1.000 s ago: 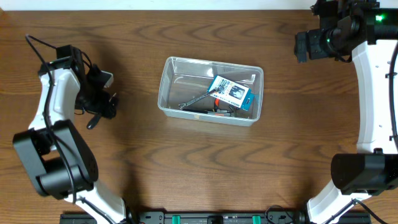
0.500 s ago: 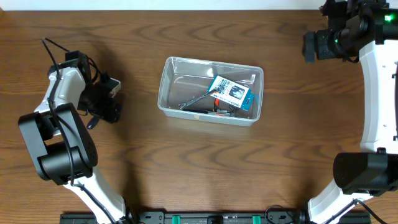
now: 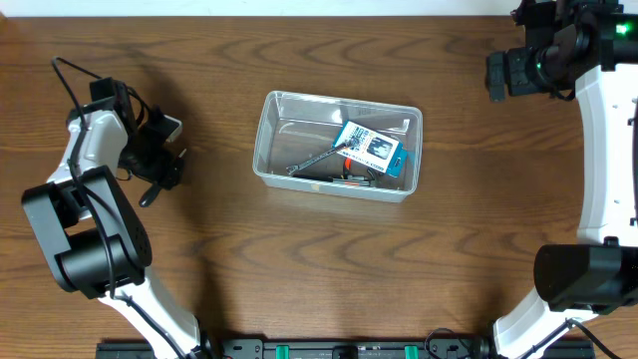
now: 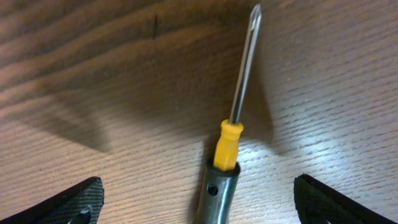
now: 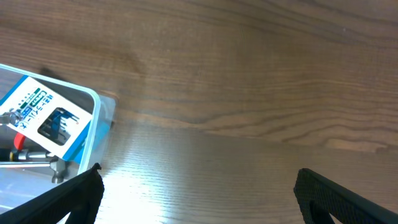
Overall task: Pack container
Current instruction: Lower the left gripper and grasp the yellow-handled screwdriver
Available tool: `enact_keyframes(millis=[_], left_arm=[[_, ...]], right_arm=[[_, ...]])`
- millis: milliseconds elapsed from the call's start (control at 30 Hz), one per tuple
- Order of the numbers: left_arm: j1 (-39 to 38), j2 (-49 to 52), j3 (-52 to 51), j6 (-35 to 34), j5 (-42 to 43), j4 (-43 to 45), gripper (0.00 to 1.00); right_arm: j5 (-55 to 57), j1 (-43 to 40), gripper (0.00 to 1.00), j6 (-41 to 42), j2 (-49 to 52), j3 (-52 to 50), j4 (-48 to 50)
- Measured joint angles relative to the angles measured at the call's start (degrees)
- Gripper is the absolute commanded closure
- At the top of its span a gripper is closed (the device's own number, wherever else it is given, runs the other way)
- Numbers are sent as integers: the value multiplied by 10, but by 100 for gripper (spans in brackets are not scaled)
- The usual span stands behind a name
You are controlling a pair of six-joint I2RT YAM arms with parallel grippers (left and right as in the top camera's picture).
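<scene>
The screwdriver lies on the table between my open fingers. I should next lower my left gripper onto the screwdriver's dark handle (image 3: 152, 192) (image 4: 217, 191) beside the yellow collar and close it.
The clear plastic container (image 3: 267, 140) sits mid-table and holds a blue-and-white box (image 3: 371, 148), a metal wrench (image 3: 314, 160) and other small tools. My left gripper (image 3: 162, 165) is at the table's left, open, low over a screwdriver (image 4: 239, 93) with a yellow collar and a dark handle. The handle lies between the open jaws (image 4: 199, 205), not gripped. My right gripper (image 3: 495, 75) is open and empty at the far right, above bare wood (image 5: 199, 199). The container's corner (image 5: 96, 109) and the box (image 5: 43, 115) show at the left of the right wrist view.
The wooden table runs to its far edge at the top of the overhead view. Cables trail from the left arm (image 3: 75, 75) near the table's left side.
My left gripper has lowered and shifted slightly over the screwdriver. My right gripper moved a little to the right a second ago and has held still since.
</scene>
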Motion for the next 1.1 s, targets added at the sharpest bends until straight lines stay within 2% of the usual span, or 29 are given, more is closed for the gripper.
enact_keyframes(millis=[300,1100], left_arm=[[7,0,-38,3,-1,24,16],[7,-7,-62,3,-6,38,16]], right_arm=[[4,0,1,-1,0,0,2],[4,0,1,-2,0,0,2]])
